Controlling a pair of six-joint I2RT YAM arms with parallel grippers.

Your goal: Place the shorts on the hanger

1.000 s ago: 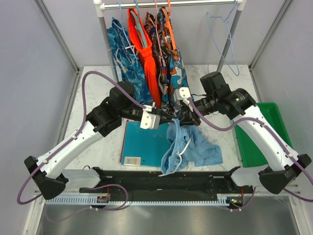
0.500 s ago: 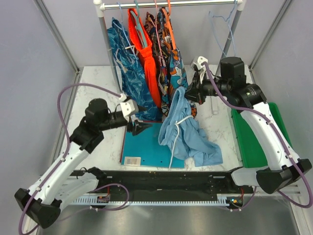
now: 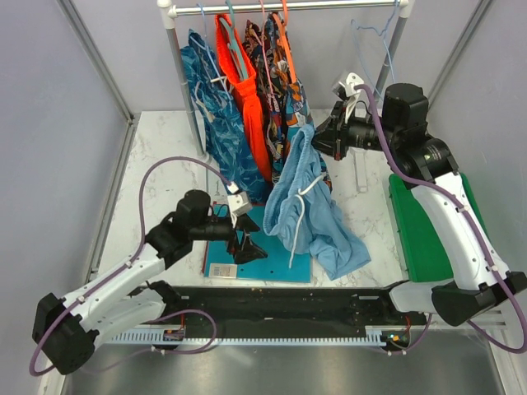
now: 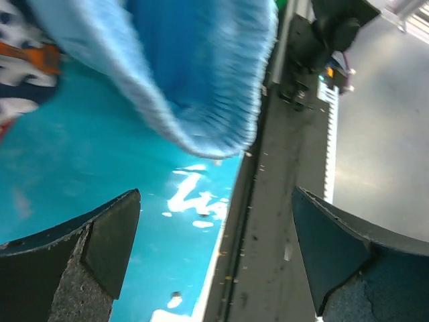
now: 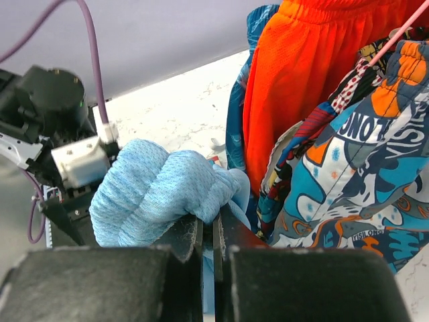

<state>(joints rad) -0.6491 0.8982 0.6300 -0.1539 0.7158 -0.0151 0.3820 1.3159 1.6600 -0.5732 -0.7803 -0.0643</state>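
I will next bring my left gripper's open fingers around the waistband's loose lower end, as that end of the shorts (image 3: pixel 310 202) hangs just beyond them.
The light blue shorts (image 3: pixel 310 202) hang from my right gripper (image 3: pixel 319 141), which is shut on a bunched part of their fabric (image 5: pixel 157 188); their lower end lies on the table. In the right wrist view the right gripper (image 5: pixel 212 231) pinches the cloth between closed jaws. My left gripper (image 3: pixel 249 247) stands open low over the teal folder (image 3: pixel 221 253), apart from the shorts. From the left wrist, its fingers (image 4: pixel 100 248) are spread wide and hold nothing, with the shorts' edge (image 4: pixel 201 80) above them. The pale blue hanger (image 3: pixel 368 30) hangs on the rail's right end, partly hidden by my right arm.
The clothes rack (image 3: pixel 171 25) at the back holds leafy blue shorts (image 3: pixel 216 107), orange shorts (image 3: pixel 243 82) and patterned shorts (image 3: pixel 288 99). A green bin (image 3: pixel 422 239) stands at the right. A black rail (image 3: pixel 288 309) runs along the near edge.
My left gripper let go of the shorts, opened wide and drew back toward the near left. My right gripper carried the shorts up and back toward the rack.
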